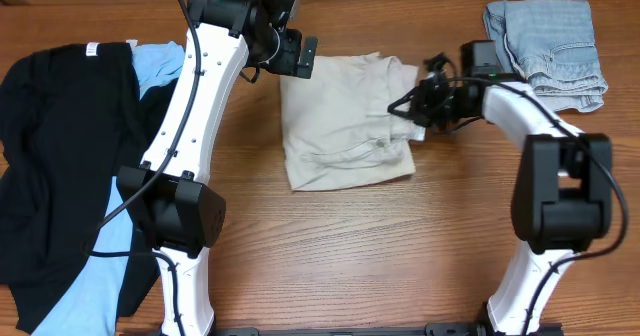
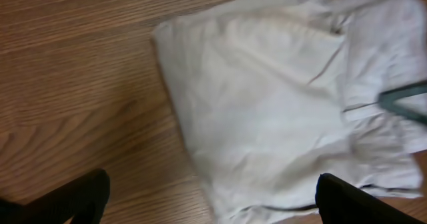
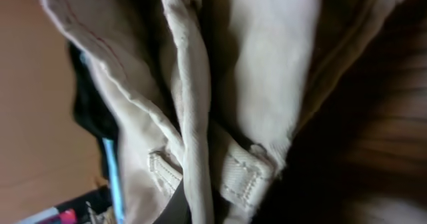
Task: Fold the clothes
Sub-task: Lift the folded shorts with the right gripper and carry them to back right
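My right gripper should lift the beige khaki shorts and then put them down on the pale denim shorts (image 1: 545, 46), because both are already folded.
The beige khaki shorts (image 1: 340, 126) lie folded in the middle of the table. My right gripper (image 1: 415, 111) is shut on their right edge; the right wrist view shows the waistband and belt loops (image 3: 200, 117) bunched right at the jaws. My left gripper (image 1: 305, 58) hangs open above the shorts' far left corner; its wrist view shows the shorts (image 2: 280, 104) below, between the two fingertips (image 2: 210, 197). A black garment (image 1: 60, 146) lies over a light-blue shirt (image 1: 160, 66) at the left. Pale denim shorts (image 1: 545, 46) sit folded at the far right.
The wood table (image 1: 400, 246) shows bare in front of the shorts. The arm bases stand at the near edge, left (image 1: 180, 276) and right (image 1: 540, 276). The black garment reaches the table's left edge.
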You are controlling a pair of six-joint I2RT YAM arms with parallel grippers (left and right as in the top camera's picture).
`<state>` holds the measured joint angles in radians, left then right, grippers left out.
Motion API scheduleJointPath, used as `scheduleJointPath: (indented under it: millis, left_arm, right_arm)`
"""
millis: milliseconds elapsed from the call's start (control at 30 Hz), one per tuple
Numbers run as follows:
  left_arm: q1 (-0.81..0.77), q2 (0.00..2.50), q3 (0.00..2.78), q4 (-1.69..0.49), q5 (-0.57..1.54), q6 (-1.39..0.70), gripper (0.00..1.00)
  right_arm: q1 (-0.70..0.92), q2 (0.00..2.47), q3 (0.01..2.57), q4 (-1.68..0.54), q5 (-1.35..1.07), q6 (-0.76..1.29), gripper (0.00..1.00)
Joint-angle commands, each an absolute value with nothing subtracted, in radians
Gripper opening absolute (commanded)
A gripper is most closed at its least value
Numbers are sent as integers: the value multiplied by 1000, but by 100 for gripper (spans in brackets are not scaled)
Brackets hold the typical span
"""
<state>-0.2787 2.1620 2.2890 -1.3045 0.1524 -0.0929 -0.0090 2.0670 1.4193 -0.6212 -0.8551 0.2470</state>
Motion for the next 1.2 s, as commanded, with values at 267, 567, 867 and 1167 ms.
scheduleJointPath:
  millis: [267,567,867,1167]
  left_arm:
    - [-273,2172,2278,-1304,146,-63,100]
    - [-273,2172,2278,-1305,146,-63,100]
    - [-273,2172,2278,-1305,146,-62,100]
    - [-273,2172,2278,-1308,139,-62,100]
  right_arm:
    - [-147,1776,1462,-593,-949,354,4]
    - [-229,1692,1462,-402,-1016,503,4]
    - [-315,1660,1462,-176,-1026,613,4]
    - [-435,1660,1462,59,-830,791,4]
